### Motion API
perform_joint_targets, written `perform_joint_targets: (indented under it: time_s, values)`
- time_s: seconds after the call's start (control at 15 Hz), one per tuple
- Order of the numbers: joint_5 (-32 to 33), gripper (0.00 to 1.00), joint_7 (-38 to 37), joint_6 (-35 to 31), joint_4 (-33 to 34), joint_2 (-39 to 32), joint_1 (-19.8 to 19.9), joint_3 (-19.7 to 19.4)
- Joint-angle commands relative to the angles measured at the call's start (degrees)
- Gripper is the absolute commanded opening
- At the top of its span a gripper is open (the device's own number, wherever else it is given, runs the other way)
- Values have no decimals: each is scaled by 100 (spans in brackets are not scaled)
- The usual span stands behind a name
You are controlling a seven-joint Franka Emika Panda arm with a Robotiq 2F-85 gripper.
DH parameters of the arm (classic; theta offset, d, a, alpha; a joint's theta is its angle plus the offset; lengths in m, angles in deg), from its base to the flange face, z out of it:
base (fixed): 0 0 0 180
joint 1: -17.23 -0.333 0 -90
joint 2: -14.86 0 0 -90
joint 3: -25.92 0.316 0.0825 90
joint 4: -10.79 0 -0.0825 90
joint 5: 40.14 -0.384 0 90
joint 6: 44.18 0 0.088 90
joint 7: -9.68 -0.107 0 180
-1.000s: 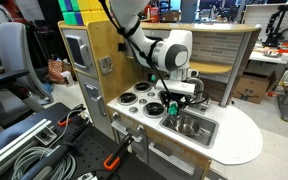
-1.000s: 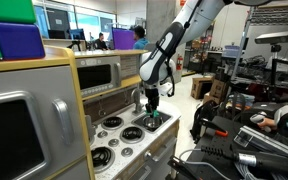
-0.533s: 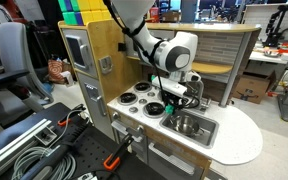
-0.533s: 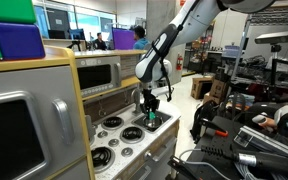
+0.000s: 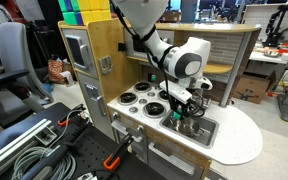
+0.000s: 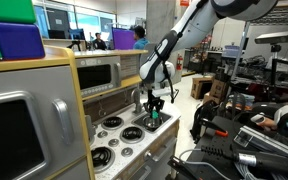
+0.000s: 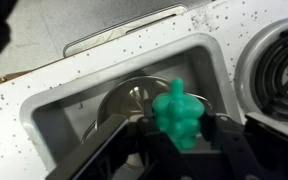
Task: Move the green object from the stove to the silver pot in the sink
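The gripper turns and shifts away from the burner next, over the silver pot's open middle, to release the green object, since it hangs toward the burner-side rim.
My gripper (image 7: 181, 140) is shut on the green object (image 7: 178, 115), a small bumpy bright green item, and holds it above the sink (image 7: 59, 105). The silver pot (image 7: 132, 97) sits in the basin directly below the object in the wrist view. In an exterior view the gripper (image 5: 181, 108) (image 5: 172, 106) hangs over the sink (image 5: 206, 133) beside the stove (image 5: 136, 99), with the green object between its fingers. In an exterior view (image 6: 152, 110) the gripper and the green object (image 6: 153, 115) are past the burners. The pot is visible below the gripper in both exterior views.
A black burner (image 7: 281, 62) of the stove lies right of the sink in the wrist view. The white counter (image 5: 246, 137) extends beyond the sink. The faucet (image 6: 136, 98) stands behind the basin. A wooden cabinet wall (image 5: 97, 60) rises beside the stove.
My gripper has carried the green object only a few centimetres over the sink.
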Motion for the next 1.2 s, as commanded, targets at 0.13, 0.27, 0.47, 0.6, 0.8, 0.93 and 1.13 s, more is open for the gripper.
perform_joint_targets:
  time_s: [0.13, 0.27, 0.47, 0.6, 0.8, 0.93, 1.13]
  values:
    - [-459, 19, -757, 711, 1042, -540, 140, -125]
    - [-493, 19, -1033, 791, 1289, -667, 129, -216]
    - [-466, 19, -1441, 911, 1692, -892, 102, -336]
    - [-423, 19, -1672, 1004, 1959, -1041, 72, -404]
    - [-281, 19, -1883, 1214, 2333, -1281, -48, -517]
    - [-180, 19, -1980, 1377, 2613, -1479, -153, -598]
    - [-67, 19, -2035, 1656, 2983, -1719, -275, -668]
